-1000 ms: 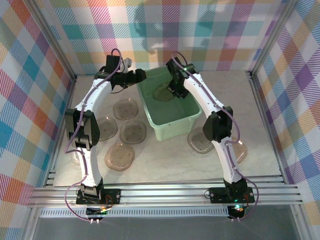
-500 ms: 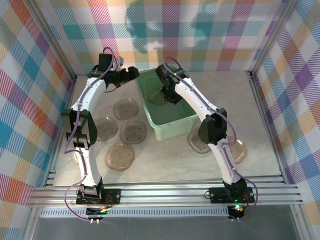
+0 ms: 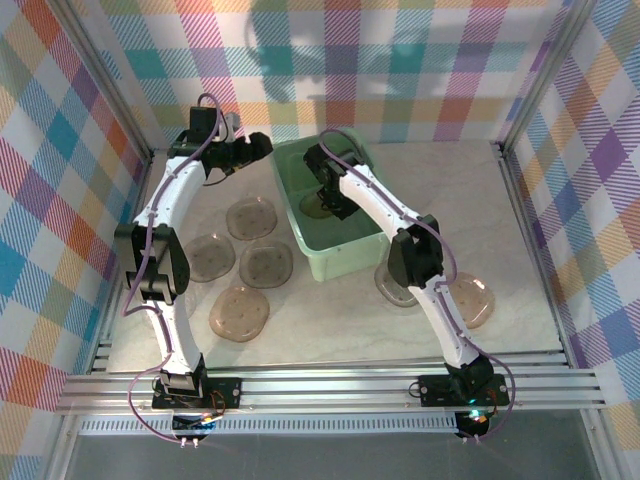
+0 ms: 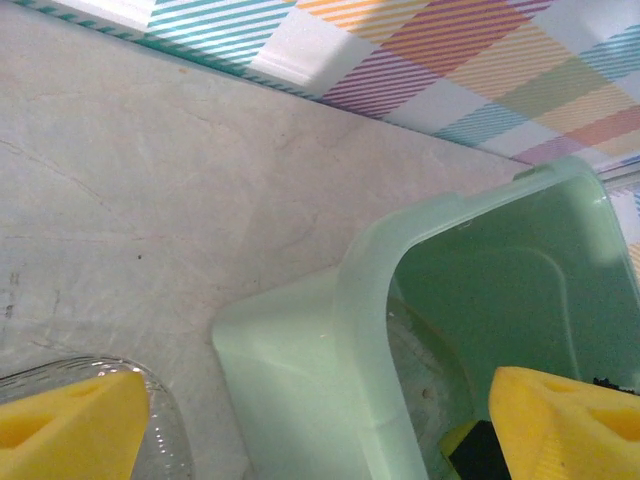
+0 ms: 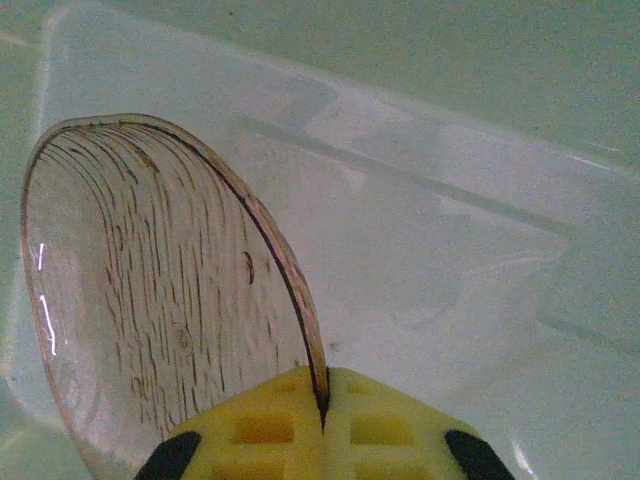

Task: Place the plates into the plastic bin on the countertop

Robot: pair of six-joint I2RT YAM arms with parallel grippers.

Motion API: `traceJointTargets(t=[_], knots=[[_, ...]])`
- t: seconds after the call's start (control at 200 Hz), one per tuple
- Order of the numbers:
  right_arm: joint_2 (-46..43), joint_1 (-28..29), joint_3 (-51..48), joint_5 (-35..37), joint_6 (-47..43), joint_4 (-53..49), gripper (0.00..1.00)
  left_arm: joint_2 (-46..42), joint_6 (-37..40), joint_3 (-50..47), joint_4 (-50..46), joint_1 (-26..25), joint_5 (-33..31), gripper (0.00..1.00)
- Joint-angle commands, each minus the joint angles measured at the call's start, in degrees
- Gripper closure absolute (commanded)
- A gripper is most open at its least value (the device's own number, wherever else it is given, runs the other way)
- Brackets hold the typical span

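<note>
The plate is already within the bin's sides, with the bin's bottom below it, so the robot's right gripper should next lower the plate toward the bottom and let go of the plate's rim.
The pale green plastic bin (image 3: 345, 262) stands mid-countertop (image 3: 330, 335). My right gripper (image 3: 333, 196) reaches down inside it, shut on the rim of a smoky brown plate (image 3: 317, 206). In the right wrist view the plate (image 5: 165, 300) stands on edge, pinched between the yellow fingers of the gripper (image 5: 322, 400), above the bin's floor (image 5: 460, 250). My left gripper (image 3: 260, 146) hovers open by the bin's back left corner; its fingers (image 4: 70, 425) straddle the bin's corner (image 4: 300, 370). Several plates (image 3: 250, 217) lie flat left of the bin.
Two more plates (image 3: 400, 288) lie on the countertop right of the bin, partly under my right arm. Plaid walls (image 3: 60, 200) close in the left, back and right sides. A metal rail (image 3: 330, 385) runs along the near edge.
My right gripper has carried the plate leftward and deeper into the bin. My left gripper has drawn back to the left, away from over the bin's rim, and has stayed open.
</note>
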Motion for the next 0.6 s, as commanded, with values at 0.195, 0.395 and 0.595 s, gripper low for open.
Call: traceJointTargets(t=[0.195, 0.395, 0.595], knots=[[3.0, 0.5, 0.1, 0.7, 3.6, 1.6, 0.98, -2.6, 1.7, -0.7, -2.4, 1.1, -1.0, 0.12], [4.4, 0.4, 0.3, 0.8, 3.1, 4.2, 0.96, -2.5, 2.4, -0.7, -3.0, 1.2, -1.7, 0.12], [4.8, 0.2, 1.7, 0.4, 0.6, 5.1, 0.83, -2.4, 3.0, -0.4, -3.5, 1.2, -2.3, 0.12]])
